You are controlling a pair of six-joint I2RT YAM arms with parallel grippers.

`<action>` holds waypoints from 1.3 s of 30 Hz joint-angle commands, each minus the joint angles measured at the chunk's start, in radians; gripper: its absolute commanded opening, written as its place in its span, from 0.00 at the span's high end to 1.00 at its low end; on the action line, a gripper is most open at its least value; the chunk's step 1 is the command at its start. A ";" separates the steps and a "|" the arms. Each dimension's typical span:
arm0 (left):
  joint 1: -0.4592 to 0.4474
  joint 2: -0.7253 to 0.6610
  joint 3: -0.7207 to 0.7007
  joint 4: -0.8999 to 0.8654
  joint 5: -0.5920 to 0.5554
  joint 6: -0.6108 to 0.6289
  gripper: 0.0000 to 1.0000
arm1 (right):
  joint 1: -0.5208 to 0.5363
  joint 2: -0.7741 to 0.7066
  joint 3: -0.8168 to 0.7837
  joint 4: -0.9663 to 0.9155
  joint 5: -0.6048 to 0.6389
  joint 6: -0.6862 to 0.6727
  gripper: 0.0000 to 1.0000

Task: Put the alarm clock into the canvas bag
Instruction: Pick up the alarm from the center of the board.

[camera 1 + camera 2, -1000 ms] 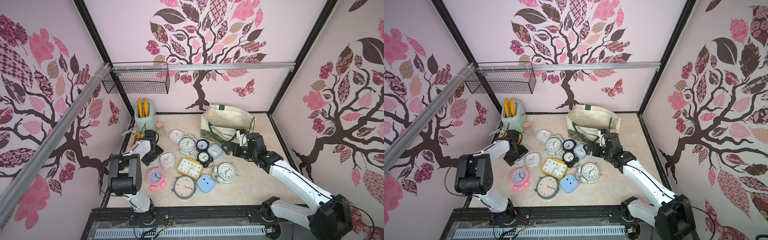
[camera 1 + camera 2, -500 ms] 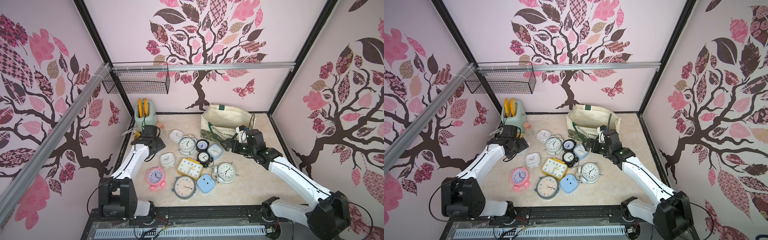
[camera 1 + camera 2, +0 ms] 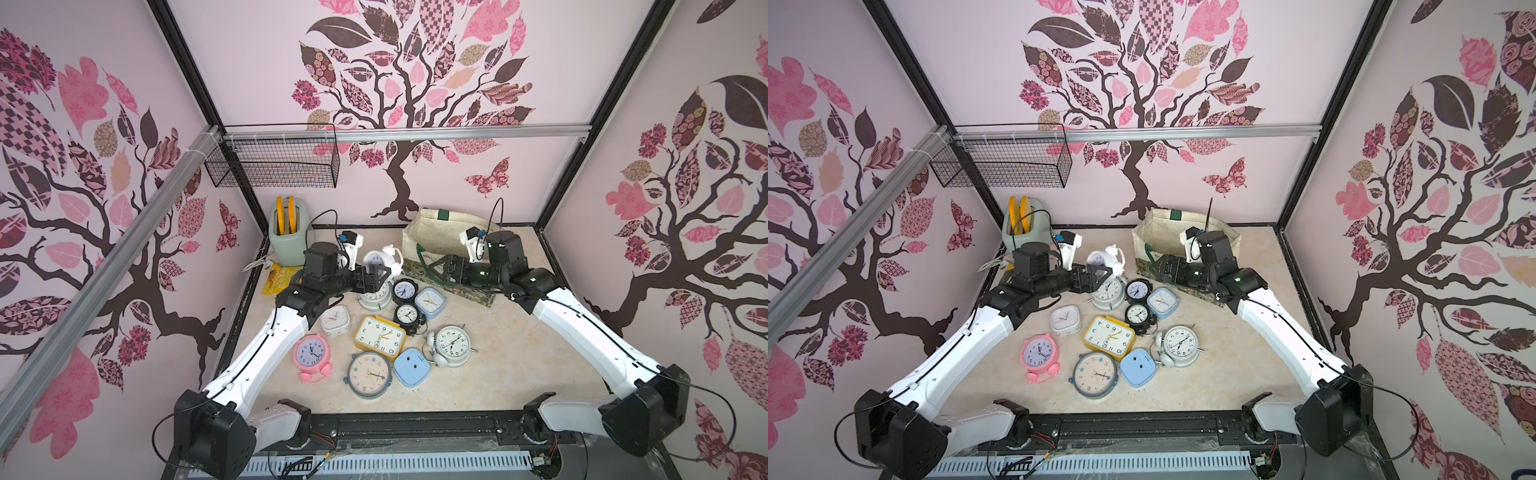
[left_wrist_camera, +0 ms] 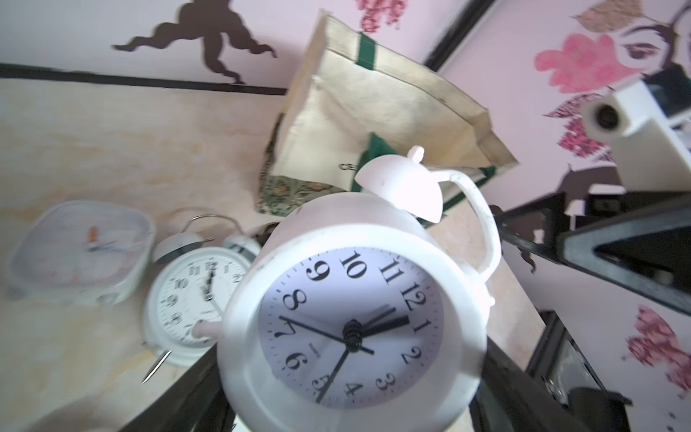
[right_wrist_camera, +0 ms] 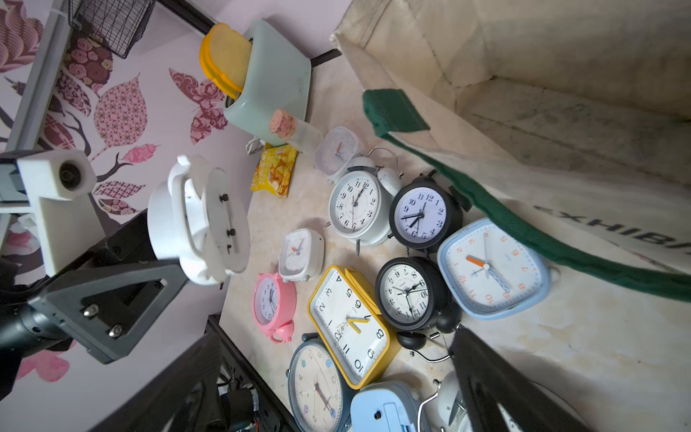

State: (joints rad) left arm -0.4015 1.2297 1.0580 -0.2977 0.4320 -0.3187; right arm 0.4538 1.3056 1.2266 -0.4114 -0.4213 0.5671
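The held alarm clock's handle sticks out beyond the left gripper's fingers, so my open right gripper will move across next toward the clock and onto its curved handle (image 3: 400, 260) (image 5: 177, 208).
My left gripper (image 3: 376, 275) is shut on a white twin-bell alarm clock (image 3: 381, 261) and holds it in the air above the clocks on the table. In the left wrist view the alarm clock (image 4: 351, 318) fills the space between the jaws of the left gripper (image 4: 351, 385). The cream canvas bag (image 3: 440, 224) stands open at the back right, to the right of the held clock. It also shows as the canvas bag (image 3: 1167, 226) and the canvas bag (image 4: 374, 112). My right gripper (image 3: 435, 267) is open beside the bag's green strap (image 5: 523, 232), with nothing between its fingers.
Several more clocks lie in a cluster mid-table, among them a yellow one (image 3: 380, 336) and a pink one (image 3: 311, 353). A mint toaster (image 3: 286, 232), a yellow snack packet (image 3: 277, 276) and a corked bottle (image 5: 295, 129) sit at the back left. A wire basket (image 3: 274, 166) hangs above.
My left arm has stretched from the left side toward the middle and the bag, carrying the white clock. The right gripper has shifted left along the bag's front.
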 commanded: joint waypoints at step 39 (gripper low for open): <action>-0.069 0.071 -0.058 0.128 0.086 0.052 0.25 | 0.126 0.185 0.254 -0.092 0.051 -0.021 0.68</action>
State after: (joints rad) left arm -0.4656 1.2953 1.0275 -0.2100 0.5167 -0.2855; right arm 0.5777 1.4609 1.4410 -0.5125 -0.3672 0.5438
